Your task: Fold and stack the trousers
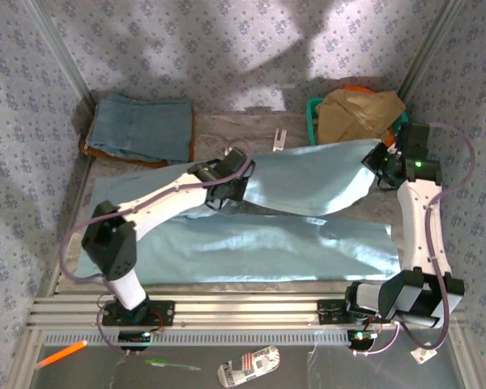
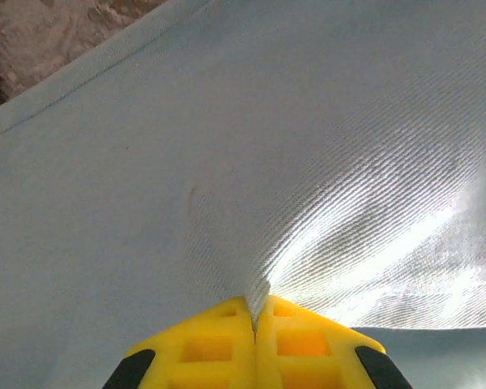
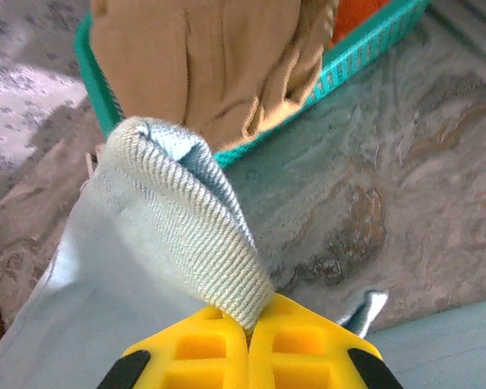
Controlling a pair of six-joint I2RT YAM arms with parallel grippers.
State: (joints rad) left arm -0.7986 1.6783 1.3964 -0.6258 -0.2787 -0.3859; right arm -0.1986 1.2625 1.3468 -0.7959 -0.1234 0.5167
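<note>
My right gripper moves down toward the tabletop before the teal basket next and releases the hem, since the leg hangs stretched between both arms.
The pale sky-blue trousers (image 1: 267,243) lie spread across the table. One leg rests flat along the front, and the other leg (image 1: 308,174) is held up above it between both arms. My left gripper (image 1: 229,180) is shut on the cloth at the lifted leg's left end; in the left wrist view its yellow fingers (image 2: 211,348) pinch a pleat of trousers (image 2: 308,162). My right gripper (image 1: 386,166) is shut on the leg's right end; in the right wrist view a folded hem of the trousers (image 3: 178,219) is clamped between its yellow fingers (image 3: 308,344).
A folded slate-blue denim garment (image 1: 142,128) lies at the back left. A teal basket (image 1: 314,113) with a tan-brown garment (image 1: 356,112) stands at the back right, close behind my right gripper. A small white object (image 1: 279,139) lies behind the trousers.
</note>
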